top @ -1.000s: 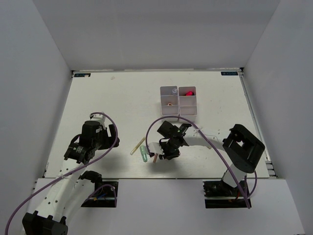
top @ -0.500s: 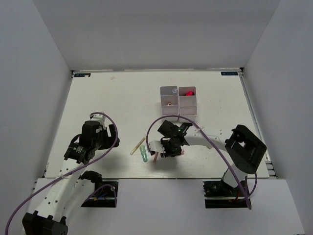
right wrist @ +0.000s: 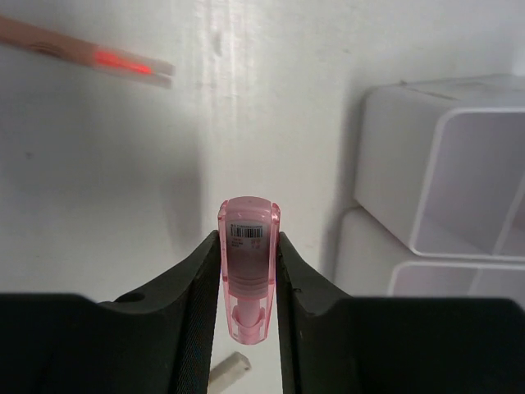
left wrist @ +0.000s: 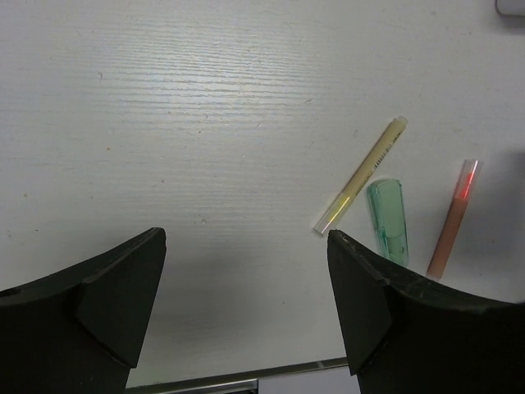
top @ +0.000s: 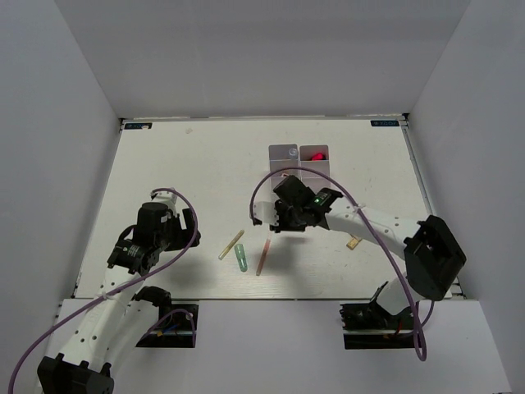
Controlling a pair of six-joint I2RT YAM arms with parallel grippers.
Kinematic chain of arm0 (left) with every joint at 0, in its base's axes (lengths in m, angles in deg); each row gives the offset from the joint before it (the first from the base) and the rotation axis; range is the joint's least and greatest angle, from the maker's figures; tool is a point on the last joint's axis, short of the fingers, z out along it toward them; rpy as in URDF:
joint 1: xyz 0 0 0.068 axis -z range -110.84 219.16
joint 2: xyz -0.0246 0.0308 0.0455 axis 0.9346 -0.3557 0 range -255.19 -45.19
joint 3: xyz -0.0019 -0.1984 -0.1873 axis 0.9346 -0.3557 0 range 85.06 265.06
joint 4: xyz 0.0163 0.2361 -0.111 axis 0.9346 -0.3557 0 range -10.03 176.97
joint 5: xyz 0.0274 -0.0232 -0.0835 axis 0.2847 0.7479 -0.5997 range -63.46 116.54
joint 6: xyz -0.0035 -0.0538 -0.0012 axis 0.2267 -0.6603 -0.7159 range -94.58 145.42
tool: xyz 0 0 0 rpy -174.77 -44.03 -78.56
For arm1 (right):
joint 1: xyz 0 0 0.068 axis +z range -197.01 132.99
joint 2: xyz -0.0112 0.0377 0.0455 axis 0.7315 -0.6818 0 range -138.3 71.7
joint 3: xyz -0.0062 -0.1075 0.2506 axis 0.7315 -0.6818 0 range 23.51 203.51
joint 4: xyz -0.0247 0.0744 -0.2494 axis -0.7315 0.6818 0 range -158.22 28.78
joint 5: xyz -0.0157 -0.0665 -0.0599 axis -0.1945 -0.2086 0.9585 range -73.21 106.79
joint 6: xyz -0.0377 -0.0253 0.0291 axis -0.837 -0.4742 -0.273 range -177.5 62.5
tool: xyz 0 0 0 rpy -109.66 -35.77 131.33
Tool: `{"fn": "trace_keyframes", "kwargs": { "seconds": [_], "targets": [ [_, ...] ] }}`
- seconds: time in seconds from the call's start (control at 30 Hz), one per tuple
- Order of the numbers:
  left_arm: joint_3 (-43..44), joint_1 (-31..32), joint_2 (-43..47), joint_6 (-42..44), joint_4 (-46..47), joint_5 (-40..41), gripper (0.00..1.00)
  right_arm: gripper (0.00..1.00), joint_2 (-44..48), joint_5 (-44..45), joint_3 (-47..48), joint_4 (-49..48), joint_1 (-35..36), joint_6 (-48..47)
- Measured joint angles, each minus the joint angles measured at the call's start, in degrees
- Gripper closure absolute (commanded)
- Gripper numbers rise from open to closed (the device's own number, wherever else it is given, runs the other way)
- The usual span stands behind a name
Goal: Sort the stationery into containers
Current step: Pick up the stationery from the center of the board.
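My right gripper holds the pink tube, which still hangs over the table, so next it needs to move outward over the organiser (top: 283, 152) to the organiser's section just short of the red-pink thing.
My right gripper (right wrist: 248, 240) is shut on a translucent pink tube (right wrist: 248, 279) and holds it above the table, just in front of the white organiser (right wrist: 435, 164). In the top view this gripper (top: 281, 217) sits right in front of the organiser (top: 283, 152) and hides its near compartments. A pale yellow stick (top: 231, 245), a green tube (top: 241, 258) and an orange stick (top: 263, 257) lie on the table. They also show in the left wrist view: stick (left wrist: 362, 174), green tube (left wrist: 388, 220), orange stick (left wrist: 454, 222). My left gripper (left wrist: 244, 240) is open and empty.
A beige block (top: 354, 242) lies on the table on the near side of my right forearm. Something red-pink (top: 316, 153) sits in the organiser's far right compartment. The orange stick (right wrist: 90, 56) shows at the top left of the right wrist view. White walls enclose the table.
My right gripper has risen from beside the sticks and moved back toward the organiser with the pink tube. The orange stick and the beige block are uncovered. The left arm is still.
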Motion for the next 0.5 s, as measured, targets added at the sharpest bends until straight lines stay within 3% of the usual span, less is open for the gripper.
{"fn": "trace_keyframes", "kwargs": {
  "seconds": [0.5],
  "targets": [
    [0.0,0.0,-0.09,0.04,0.0,0.0,0.1,1.0,-1.31,6.05,14.08,-2.95,-13.6,-2.89]
  ]
}}
